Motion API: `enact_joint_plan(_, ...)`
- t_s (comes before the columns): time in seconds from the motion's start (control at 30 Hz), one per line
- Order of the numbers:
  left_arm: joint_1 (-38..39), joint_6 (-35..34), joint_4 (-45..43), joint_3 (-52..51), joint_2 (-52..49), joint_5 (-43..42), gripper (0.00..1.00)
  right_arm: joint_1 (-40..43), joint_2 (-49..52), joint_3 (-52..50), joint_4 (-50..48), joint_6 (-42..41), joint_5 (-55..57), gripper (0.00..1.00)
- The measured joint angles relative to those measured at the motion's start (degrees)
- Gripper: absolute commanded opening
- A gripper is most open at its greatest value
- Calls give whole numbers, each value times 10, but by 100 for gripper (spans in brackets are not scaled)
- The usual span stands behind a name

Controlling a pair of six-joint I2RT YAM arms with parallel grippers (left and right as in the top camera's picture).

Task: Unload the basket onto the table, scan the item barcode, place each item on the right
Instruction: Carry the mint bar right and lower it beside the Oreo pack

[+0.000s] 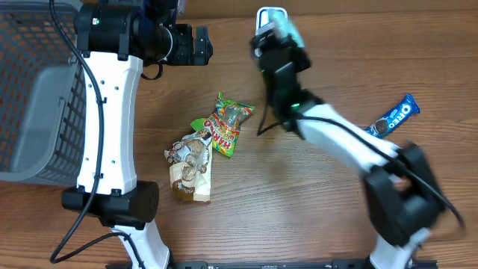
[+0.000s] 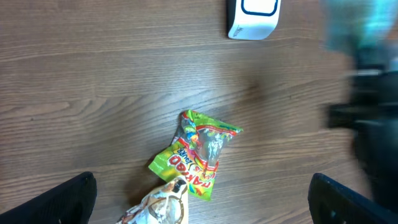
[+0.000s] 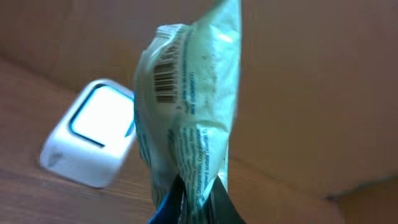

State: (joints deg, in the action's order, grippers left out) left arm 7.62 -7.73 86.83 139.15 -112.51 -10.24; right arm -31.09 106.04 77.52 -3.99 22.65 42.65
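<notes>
My right gripper carries the teal packet to its right in the overhead view next, lowers it onto the clear wood (image 1: 432, 128) beside the Oreo packet and releases.
My right gripper (image 3: 198, 205) is shut on the lower end of a pale teal packet (image 3: 193, 93), which stands upright in the right wrist view. A barcode (image 3: 165, 78) shows on the packet's upper left side. The white scanner (image 3: 90, 140) lies on the wood just left of and behind the packet. From overhead, the right gripper (image 1: 280, 45) holds the teal packet (image 1: 287, 31) right beside the scanner (image 1: 270, 15) at the table's far edge. My left gripper (image 1: 198, 45) is open and holds nothing. Its dark fingertips (image 2: 68, 199) show at the lower corners of the left wrist view.
A green candy bag (image 1: 228, 123) and a beige snack bag (image 1: 190, 168) lie mid-table, overlapping. A blue Oreo packet (image 1: 393, 118) lies at the right. A grey mesh basket (image 1: 37, 104) fills the left side. The blurred right arm (image 2: 367, 93) crosses the left wrist view's right edge.
</notes>
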Motion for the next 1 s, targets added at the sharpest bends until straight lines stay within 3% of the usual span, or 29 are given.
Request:
enact_joint_plan(0.27, 0, 0, 0, 0, 0, 0, 100, 103, -219, 10, 441, -368, -13, 4)
enact_joint_plan(0.47, 0, 0, 0, 0, 0, 0, 100, 204, -230, 7, 678, -568, -22, 4)
enact_joint_plan(0.67, 0, 0, 0, 0, 0, 0, 100, 291, -196, -38, 674, -669, -42, 4)
enact_joint_plan(0.93, 0, 0, 0, 0, 0, 0, 100, 326, -160, -90, 619, -683, -93, 4)
enact_joint_plan(1.0, 0, 0, 0, 0, 0, 0, 100, 326, -155, -94, 618, -679, -101, 10)
